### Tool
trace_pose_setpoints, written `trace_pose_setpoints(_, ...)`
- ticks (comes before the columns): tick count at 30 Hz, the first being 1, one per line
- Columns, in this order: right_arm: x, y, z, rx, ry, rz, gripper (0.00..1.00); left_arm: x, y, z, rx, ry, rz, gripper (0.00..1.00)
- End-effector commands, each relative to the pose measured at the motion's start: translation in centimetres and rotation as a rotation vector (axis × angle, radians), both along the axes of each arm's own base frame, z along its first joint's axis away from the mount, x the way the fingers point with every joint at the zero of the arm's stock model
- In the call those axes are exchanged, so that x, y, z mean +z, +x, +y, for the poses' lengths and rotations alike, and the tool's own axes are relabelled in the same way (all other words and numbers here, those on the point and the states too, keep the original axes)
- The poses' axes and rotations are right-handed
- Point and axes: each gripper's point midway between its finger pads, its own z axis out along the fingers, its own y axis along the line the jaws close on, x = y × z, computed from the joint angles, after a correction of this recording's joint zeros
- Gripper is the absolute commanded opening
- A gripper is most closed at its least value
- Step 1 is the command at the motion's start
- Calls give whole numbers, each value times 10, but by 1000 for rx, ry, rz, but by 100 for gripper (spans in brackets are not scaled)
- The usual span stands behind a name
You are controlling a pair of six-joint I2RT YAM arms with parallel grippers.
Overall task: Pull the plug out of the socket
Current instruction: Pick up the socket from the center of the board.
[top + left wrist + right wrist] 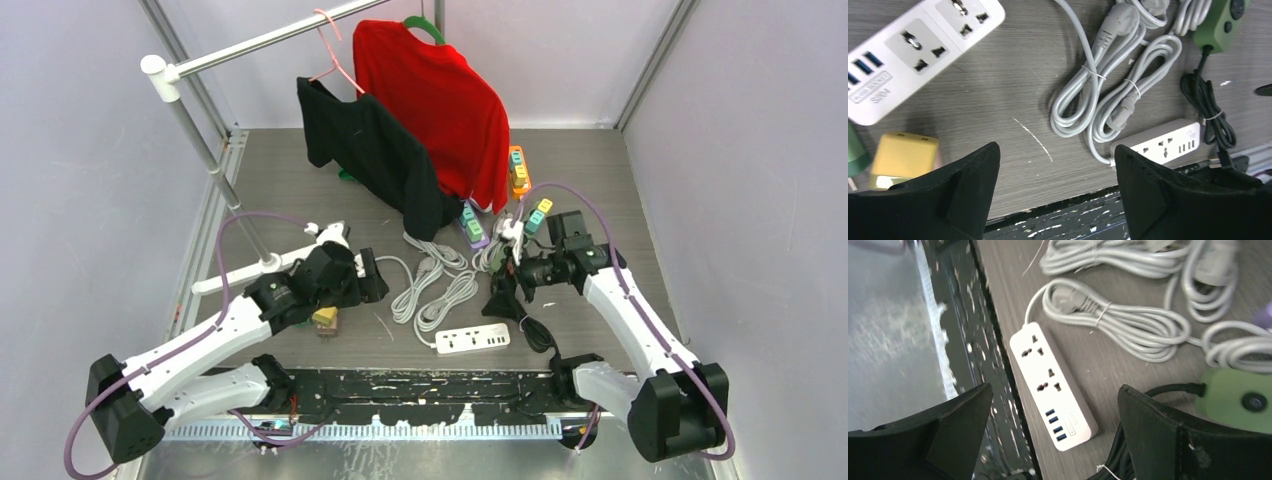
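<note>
Next, my right gripper moves down and back around the front socket strip's USB end (496,337) (1065,427). That end lies below and back from the gripper, narrow enough for its open fingers.
A yellow plug block (904,157) lies on the table beside a large white socket strip (908,55), whose visible sockets are empty. In the top view the yellow plug (325,318) sits just below my left gripper (368,278). My left gripper (1055,152) hangs open over bare table, nothing between its fingers. A second white socket strip (472,338) lies near the front edge, its sockets empty too (1053,385). My right gripper (505,292) hovers open above that strip's right end (1055,390), holding nothing.
Coiled grey cables (435,285) lie mid-table. A green strip (1243,400) and a black cord bundle (537,333) sit by the right gripper. Coloured strips (475,228) lie behind, under a red shirt (440,105) and a black one (375,150) on a rack (215,170).
</note>
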Motion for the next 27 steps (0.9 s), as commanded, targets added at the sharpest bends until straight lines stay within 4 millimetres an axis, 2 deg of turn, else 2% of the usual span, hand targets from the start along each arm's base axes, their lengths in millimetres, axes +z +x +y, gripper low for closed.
trace_pose_setpoints(1,-24,-27,-6,315,-192,-202,100,24,10,-29,-10,-236,-96,84)
trace_pose_setpoints(6,-44,-39,3,506,-269,-299,100,22,5,-28,-4,-275,-102,84)
trace_pose_setpoints(11,-71,-26,10,467,-375,-313,98,21,0,-20,5,-258,-98,84)
trace_pose_setpoints(21,-106,-37,13,490,-459,-318,92,17,-6,-12,37,-297,-98,84)
trace_pose_setpoints(27,-123,-39,12,499,-500,-336,82,15,-6,-15,33,-294,-83,83)
